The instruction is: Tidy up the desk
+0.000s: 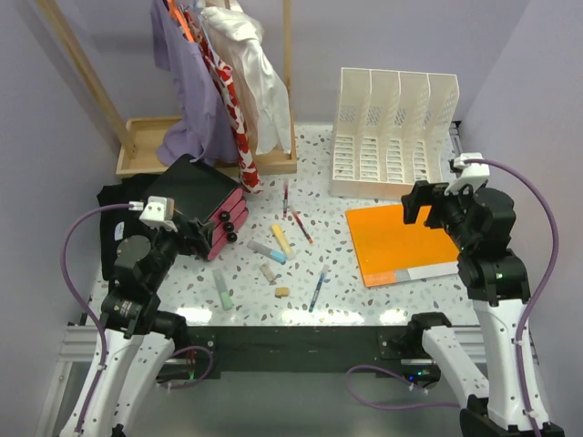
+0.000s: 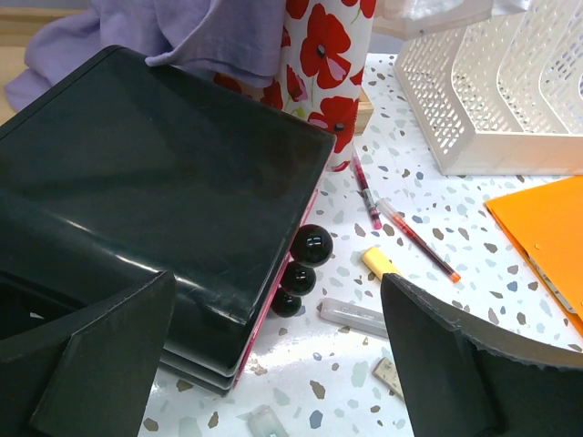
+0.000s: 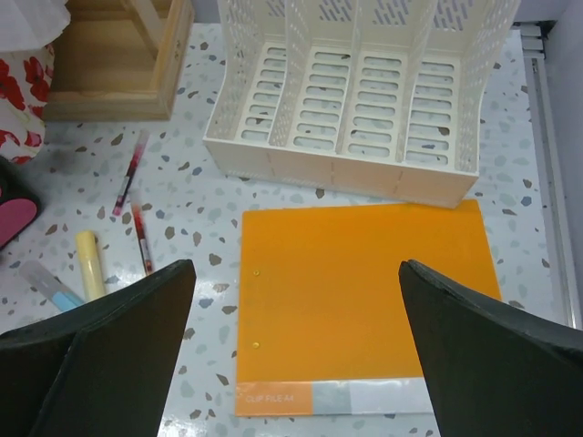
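Note:
The clip file's near edge (image 1: 397, 278) (image 3: 330, 410) is lower down and farther back, clear of the rack. My right gripper should swing back next, turn and lower its fingers onto it.
The desk (image 1: 355, 300) is a white speckled top. On its left stands a black drawer unit (image 1: 196, 193) with pink drawer fronts and black knobs (image 2: 312, 246). My left gripper (image 1: 205, 237) hovers open at the unit's front corner (image 2: 276, 284), holding nothing. An orange clip file (image 1: 401, 241) lies flat on the right. My right gripper (image 1: 425, 208) hangs open above that file (image 3: 296, 264), its jaws wide and empty. Scattered in the middle are a yellow marker (image 1: 281, 239), a grey marker (image 1: 265, 250), two red pens (image 1: 301, 228) and a blue pen (image 1: 318, 287).
A white slotted file rack (image 1: 396, 132) stands at the back right. At the back left, a wooden clothes rack (image 1: 146, 137) with a tray base holds hanging clothes (image 1: 228, 73). A green marker (image 1: 223, 291) and small tan erasers (image 1: 282, 292) lie near the front edge.

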Controlling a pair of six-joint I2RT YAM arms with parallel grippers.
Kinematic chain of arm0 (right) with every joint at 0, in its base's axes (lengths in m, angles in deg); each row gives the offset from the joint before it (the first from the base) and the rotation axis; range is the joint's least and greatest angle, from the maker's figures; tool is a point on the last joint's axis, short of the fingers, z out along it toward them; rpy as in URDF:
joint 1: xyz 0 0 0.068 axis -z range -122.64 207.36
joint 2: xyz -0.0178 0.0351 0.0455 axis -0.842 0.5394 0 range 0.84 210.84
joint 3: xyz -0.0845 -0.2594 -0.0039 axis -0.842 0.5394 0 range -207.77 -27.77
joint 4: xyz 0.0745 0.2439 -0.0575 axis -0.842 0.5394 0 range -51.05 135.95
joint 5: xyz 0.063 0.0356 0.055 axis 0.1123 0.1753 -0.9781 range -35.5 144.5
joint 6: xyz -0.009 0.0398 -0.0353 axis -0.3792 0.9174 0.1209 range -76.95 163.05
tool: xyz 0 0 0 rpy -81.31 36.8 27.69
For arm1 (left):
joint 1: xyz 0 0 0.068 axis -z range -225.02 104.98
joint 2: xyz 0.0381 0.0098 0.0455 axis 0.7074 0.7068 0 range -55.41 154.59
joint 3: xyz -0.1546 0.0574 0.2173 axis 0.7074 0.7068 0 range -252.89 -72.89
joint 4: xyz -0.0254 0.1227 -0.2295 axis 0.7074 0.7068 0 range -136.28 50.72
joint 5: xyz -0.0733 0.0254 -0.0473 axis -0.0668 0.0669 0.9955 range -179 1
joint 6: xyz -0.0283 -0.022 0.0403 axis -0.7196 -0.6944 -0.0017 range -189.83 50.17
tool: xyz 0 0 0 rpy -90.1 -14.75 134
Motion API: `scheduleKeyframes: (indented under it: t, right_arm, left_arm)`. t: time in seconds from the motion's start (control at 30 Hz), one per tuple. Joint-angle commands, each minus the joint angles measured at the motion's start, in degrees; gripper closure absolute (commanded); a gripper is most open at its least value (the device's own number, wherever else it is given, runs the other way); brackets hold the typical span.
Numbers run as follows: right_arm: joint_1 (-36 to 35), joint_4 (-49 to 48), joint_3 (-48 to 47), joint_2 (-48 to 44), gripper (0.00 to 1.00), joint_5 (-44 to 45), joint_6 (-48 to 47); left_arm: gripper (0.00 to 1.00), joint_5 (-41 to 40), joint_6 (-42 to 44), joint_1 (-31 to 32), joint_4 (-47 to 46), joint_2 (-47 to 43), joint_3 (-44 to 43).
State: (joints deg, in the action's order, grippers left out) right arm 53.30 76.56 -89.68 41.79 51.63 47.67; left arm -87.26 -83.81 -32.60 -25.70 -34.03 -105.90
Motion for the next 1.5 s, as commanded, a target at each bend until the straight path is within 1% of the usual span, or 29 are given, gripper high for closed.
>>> scheduleKeyframes:
  t: [0.0,0.07,0.1,0.13,0.17,0.2,0.23,0.27,0.3,0.33,0.47,0.5,0.57,0.6,0.7,0.8,0.9,0.93,0.97,1.0,1.1,1.2,1.3,1.37,1.47]
  right_arm:
    - [0.2,2.0,-3.7,0.0,0.01,-10.0,-4.2]
    - [0.2,2.9,-3.0,-1.6,0.01,-18.8,-12.4]
    - [0.3,4.2,-2.7,-2.0,0.01,-25.8,-23.8]
    - [0.2,9.3,-3.2,-2.2,0.01,-35.1,-29.0]
    - [0.1,11.8,-3.7,-1.9,0.01,-37.4,-32.2]
    - [0.3,14.1,-4.4,-1.7,0.01,-38.5,-37.4]
    - [0.2,19.4,-5.4,-1.3,0.01,-39.9,-41.2]
    - [0.2,22.7,-5.8,-0.3,0.01,-40.3,-45.7]
    - [0.2,25.8,-6.0,0.4,0.01,-40.5,-54.5]
    - [0.2,31.1,-5.8,1.3,0.01,-39.8,-57.9]
    - [0.2,36.5,-2.0,4.1,0.01,-28.9,-69.0]
    - [0.2,37.4,-0.9,4.2,0.01,-27.4,-74.4]
    - [0.3,38.9,3.0,4.1,0.01,-24.5,-79.6]
    - [0.2,39.2,4.3,4.1,0.01,-22.4,-84.0]
    - [0.2,40.2,9.0,5.3,0.01,-20.5,-90.5]
    - [0.3,36.9,14.1,7.6,0.01,-21.3,-91.7]
    - [-0.4,29.5,20.0,8.5,0.01,-20.9,-90.5]
    - [-0.9,24.1,23.1,8.6,0.01,-19.1,-89.7]
    - [-2.3,21.3,24.6,9.1,0.01,-18.1,-88.8]
    - [-3.1,16.5,26.0,9.4,0.01,-16.9,-87.1]
    - [-6.3,9.7,30.7,11.9,0.01,-12.9,-83.7]
    - [-9.3,-1.7,35.6,14.6,0.01,-8.5,-81.4]
    - [-11.6,-8.0,37.8,17.0,0.03,-5.2,-81.3]
    - [-12.7,-9.8,39.3,17.9,0.05,-4.5,-81.7]
    - [-14.0,-12.2,41.0,19.7,0.12,-3.5,-82.8]
  left_arm:
    - [0.0,0.5,0.2,-0.3,-2.6,-0.4,-0.7]
    - [0.0,0.5,0.2,-0.4,-2.6,-0.3,-0.7]
    - [0.0,0.5,0.2,-0.3,-2.6,0.0,-0.7]
    - [0.0,0.5,0.2,-0.3,-2.6,-0.1,-0.8]
    - [0.0,0.5,0.2,-0.3,-2.6,0.0,-0.8]
    - [0.0,0.5,0.2,-0.3,-2.6,0.1,-0.7]
    - [0.0,0.5,0.2,-0.3,-2.6,0.1,-0.7]
    - [0.0,0.5,0.1,-0.3,-2.6,0.2,-0.8]
    - [0.0,0.5,0.2,-0.3,-2.6,0.3,-0.8]
    - [0.0,0.5,0.2,-0.3,-2.6,0.3,-0.7]
    - [0.0,0.5,0.1,-0.3,-2.6,0.6,-0.8]
    - [0.0,0.6,0.1,-0.3,-2.6,0.7,-0.8]
    - [0.0,0.6,0.1,-0.3,-2.6,0.8,-0.7]
    - [0.0,0.6,0.1,-0.3,-2.6,0.9,-0.8]
    - [0.0,0.7,0.1,-0.3,-2.6,1.3,-0.7]
    - [0.0,0.6,0.1,-0.3,-2.6,1.4,-0.7]
    - [0.0,0.6,0.1,-0.3,-2.6,1.5,-0.8]
    - [0.0,0.6,0.1,-0.3,-2.6,1.5,-0.7]
    - [0.0,0.6,0.1,-0.3,-2.6,1.6,-0.8]
    - [0.0,0.6,0.1,-0.3,-2.6,1.7,-0.8]
    - [0.0,0.6,0.2,-0.3,-2.6,2.1,-0.7]
    - [0.0,0.6,0.2,-0.3,-2.6,2.3,-0.8]
    - [0.0,0.6,0.2,-0.3,-2.6,2.3,-0.7]
    - [0.0,0.5,0.1,-0.3,-2.6,2.4,-0.7]
    - [0.0,0.6,0.1,-0.3,-2.5,2.4,-0.7]
